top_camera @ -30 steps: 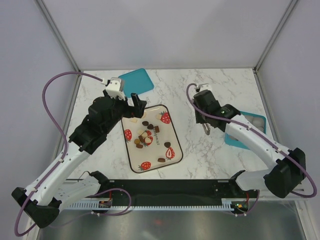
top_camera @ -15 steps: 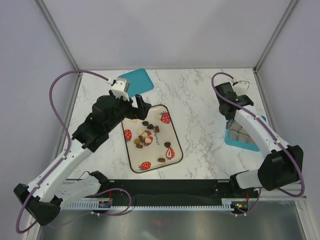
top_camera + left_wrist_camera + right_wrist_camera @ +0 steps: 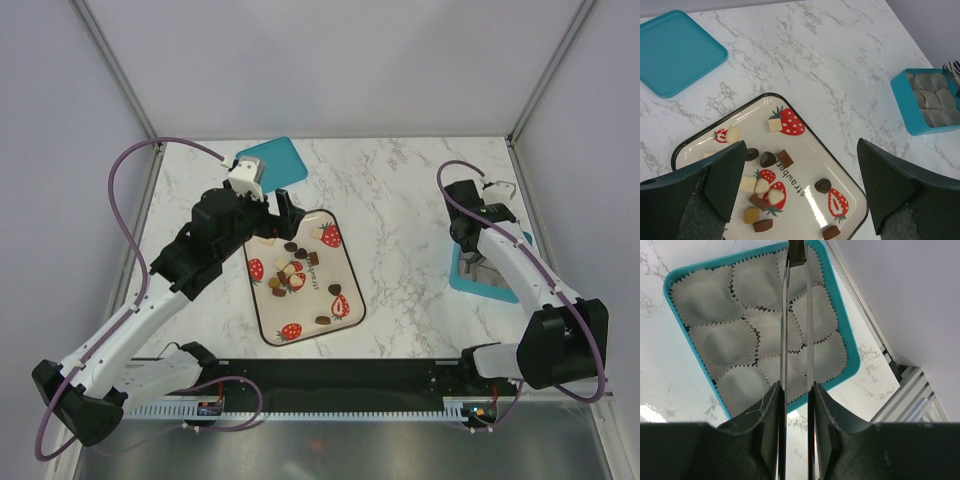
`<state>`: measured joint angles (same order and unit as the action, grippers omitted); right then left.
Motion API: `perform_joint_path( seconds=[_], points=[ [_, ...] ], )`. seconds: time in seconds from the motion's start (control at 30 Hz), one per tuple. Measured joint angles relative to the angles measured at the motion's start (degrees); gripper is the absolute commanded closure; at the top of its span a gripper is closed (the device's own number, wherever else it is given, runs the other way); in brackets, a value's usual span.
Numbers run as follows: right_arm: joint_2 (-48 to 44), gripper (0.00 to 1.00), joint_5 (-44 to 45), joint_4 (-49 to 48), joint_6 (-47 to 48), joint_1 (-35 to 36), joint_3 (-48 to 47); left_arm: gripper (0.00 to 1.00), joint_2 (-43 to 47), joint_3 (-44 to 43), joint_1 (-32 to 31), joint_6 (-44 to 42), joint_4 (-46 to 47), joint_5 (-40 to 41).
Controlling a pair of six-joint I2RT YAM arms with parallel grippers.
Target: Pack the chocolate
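Observation:
The metal tongs [image 3: 810,315] hold a brown bit of chocolate in their tips, so my right gripper will next move down toward the empty far corner paper cup below it and open the tongs to release the chocolate.
The chocolate [image 3: 292,275] lies as several small brown, tan and white pieces on the strawberry-print plate [image 3: 312,302]. My left gripper [image 3: 280,213] hovers open over the plate's far end. In the left wrist view the pieces [image 3: 767,159] lie on the plate [image 3: 807,172] between its wide-open fingers [image 3: 800,170]. My right gripper [image 3: 479,248] is over the teal box [image 3: 462,274]. It [image 3: 796,387] is shut on thin metal tongs [image 3: 810,315] that point over the paper cups [image 3: 725,342]. A small brown bit [image 3: 797,255] shows between the tong tips.
A teal lid [image 3: 272,162] lies at the back left, also in the left wrist view [image 3: 675,50]. The teal box [image 3: 900,97] sits near the table's right edge, by the frame rail [image 3: 900,385].
My right arm has swung from the table's middle to the right and now hangs over the teal box. My left gripper has shifted slightly right over the plate.

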<state>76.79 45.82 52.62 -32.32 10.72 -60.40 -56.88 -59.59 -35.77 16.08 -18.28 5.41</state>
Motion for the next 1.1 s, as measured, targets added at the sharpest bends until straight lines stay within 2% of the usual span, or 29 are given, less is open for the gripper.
perform_joint_path(
  seconds=[0.47,0.73,0.87,1.1],
  points=[
    [-0.3,0.68,-1.1,-1.9,1.1,-2.4,4.0,0.00,0.0,0.0,0.0,0.0,-0.1,0.0],
    [-0.3,0.61,-1.1,-3.2,2.5,-3.5,5.1,0.00,0.0,0.0,0.0,0.0,-0.1,0.0],
    [-0.3,0.54,-1.2,-4.0,3.3,-4.1,5.2,0.00,0.0,0.0,0.0,0.0,-0.1,0.1],
    [-0.2,0.52,-1.2,-4.5,4.2,-4.5,5.2,0.00,0.0,0.0,0.0,0.0,-0.1,0.1]
  ],
)
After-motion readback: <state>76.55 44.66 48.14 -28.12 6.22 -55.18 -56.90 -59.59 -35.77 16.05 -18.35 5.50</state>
